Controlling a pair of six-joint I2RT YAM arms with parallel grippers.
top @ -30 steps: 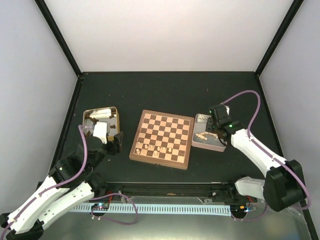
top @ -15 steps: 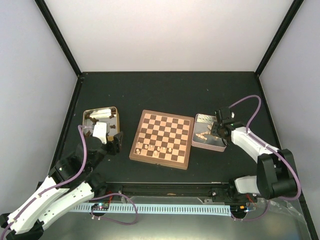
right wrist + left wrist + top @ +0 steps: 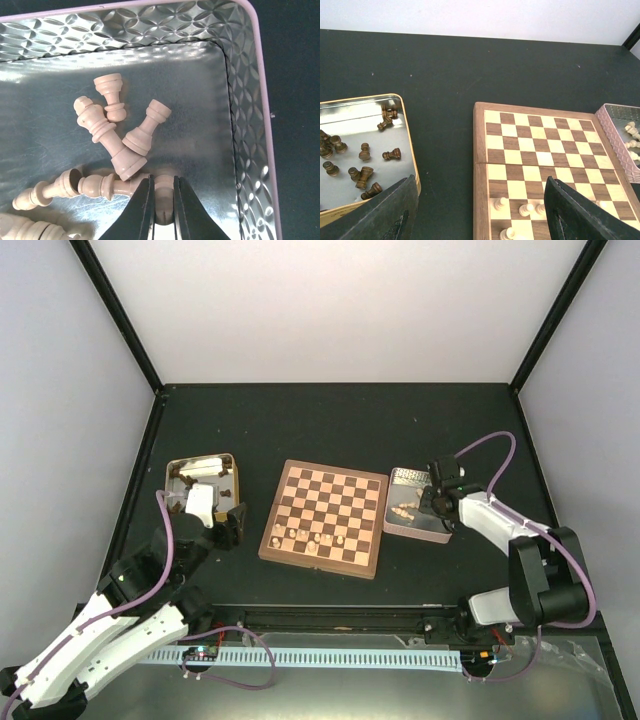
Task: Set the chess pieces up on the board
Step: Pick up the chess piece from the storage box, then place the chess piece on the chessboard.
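My right gripper will rise, cross the board (image 3: 330, 495) and go down to release, since the empty square (image 3: 287, 546) beside the corner piece lies to its left in the top view.
The board (image 3: 330, 495) lies mid-table, with several pale chess pieces (image 3: 305, 537) standing in its near rows, also seen in the left wrist view (image 3: 501, 203). My right gripper (image 3: 163, 184) is down in the pink tin (image 3: 250, 75) and shut on a pale piece (image 3: 164, 202), whose end shows between the fingers. More pale pieces (image 3: 107, 137) lie loose beside it. My left gripper (image 3: 480, 200) hangs open and holds nothing. It sits above the gap between the gold tin (image 3: 410, 150) and the board's left border (image 3: 479, 150).
Dark brown pieces (image 3: 365, 172) lie scattered in the gold tin (image 3: 203, 480) left of the board. The pink tin (image 3: 412, 523) sits against the board's right edge. White walls and black posts ring the dark table.
My right gripper has swung in and come down into the pink tin, and its jaws have closed from open onto a pale piece. The left arm has not moved.
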